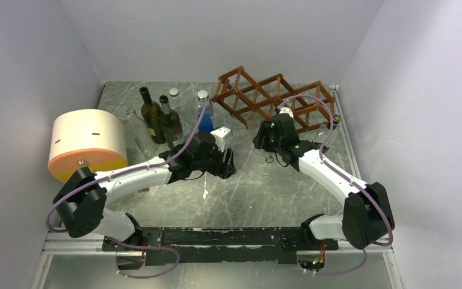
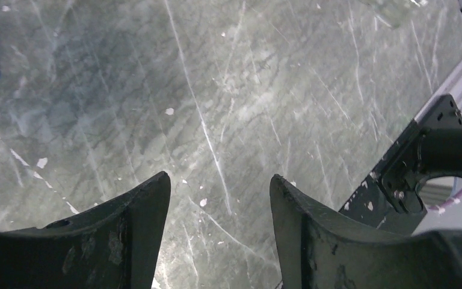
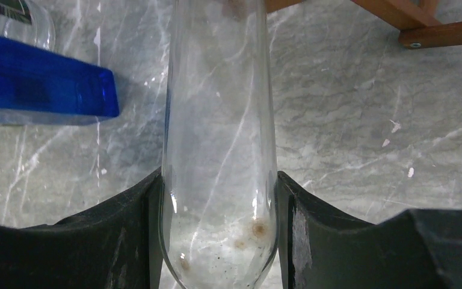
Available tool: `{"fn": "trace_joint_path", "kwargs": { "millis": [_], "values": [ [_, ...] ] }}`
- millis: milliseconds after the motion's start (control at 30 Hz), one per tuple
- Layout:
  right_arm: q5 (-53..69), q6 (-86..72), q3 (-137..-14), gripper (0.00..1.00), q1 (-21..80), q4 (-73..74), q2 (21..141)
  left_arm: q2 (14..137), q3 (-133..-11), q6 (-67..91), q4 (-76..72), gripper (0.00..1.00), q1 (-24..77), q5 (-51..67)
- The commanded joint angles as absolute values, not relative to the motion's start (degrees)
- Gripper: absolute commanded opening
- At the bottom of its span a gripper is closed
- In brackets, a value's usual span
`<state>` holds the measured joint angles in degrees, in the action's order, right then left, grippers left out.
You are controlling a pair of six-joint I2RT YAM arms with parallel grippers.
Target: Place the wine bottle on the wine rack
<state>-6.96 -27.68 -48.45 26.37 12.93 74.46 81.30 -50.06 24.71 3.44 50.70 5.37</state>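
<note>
The rack's lattice opening (image 1: pixel 254 109) lies outward of the right gripper's fingers, so the robot should next push the right gripper outward to slide the clear bottle into it and let the bottle go.
A clear glass wine bottle (image 3: pixel 216 108) lies lengthwise between my right gripper's fingers (image 3: pixel 216 180), which are shut on its body. Its far end reaches toward the feet of the reddish-brown wine rack (image 3: pixel 436 33). From above, the right gripper (image 1: pixel 275 129) sits just in front of the lattice rack (image 1: pixel 271 96) at the back of the table, and the arm hides most of the bottle. My left gripper (image 2: pixel 219 180) is open over bare marble with nothing between its fingers; from above, the left gripper (image 1: pixel 228 162) is at mid-table.
Two dark bottles (image 1: pixel 159 117) and a blue bottle (image 1: pixel 204 114) stand at the back left; the blue bottle (image 3: pixel 42 81) also shows left of the clear one. A cream and orange drum (image 1: pixel 87 144) sits at the left wall. The walls stand close on both sides.
</note>
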Motion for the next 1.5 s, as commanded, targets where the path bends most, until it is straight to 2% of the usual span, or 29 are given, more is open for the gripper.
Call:
{"fn": "trace_joint_path", "kwargs": {
  "millis": [0, 367, 800, 1167, 1400, 1467],
  "values": [
    [-10.53, -31.97, -47.97, 0.00, 26.63, 2.80, 74.71, 80.18, -50.26, 21.62, 4.06, 0.66, 50.46, 11.26],
    [-18.48, -33.10, -43.64, 0.00, 27.90, -12.23, 77.29, 67.03, -42.81, 21.82, -6.25, 0.67, 50.45, 6.87],
    [-25.56, -40.45, -42.20, 0.00, 29.43, -28.17, 84.55, 57.99, -41.97, 22.91, -6.23, 0.68, 50.45, -0.19],
    [-25.81, -43.81, -46.42, 0.00, 29.02, -29.77, 91.57, 52.66, -42.41, 20.00, -4.75, 0.70, 50.46, -2.24],
    [-24.86, -40.24, -50.45, 0.00, 28.56, -31.28, 96.55, 51.60, -43.86, 18.08, -1.80, 0.71, 50.50, -2.49],
    [-24.37, -39.53, -51.54, 0.06, 28.56, -30.92, 97.64, 51.74, -44.18, 17.84, -1.59, 0.71, 50.47, -2.16]
  ]
}}
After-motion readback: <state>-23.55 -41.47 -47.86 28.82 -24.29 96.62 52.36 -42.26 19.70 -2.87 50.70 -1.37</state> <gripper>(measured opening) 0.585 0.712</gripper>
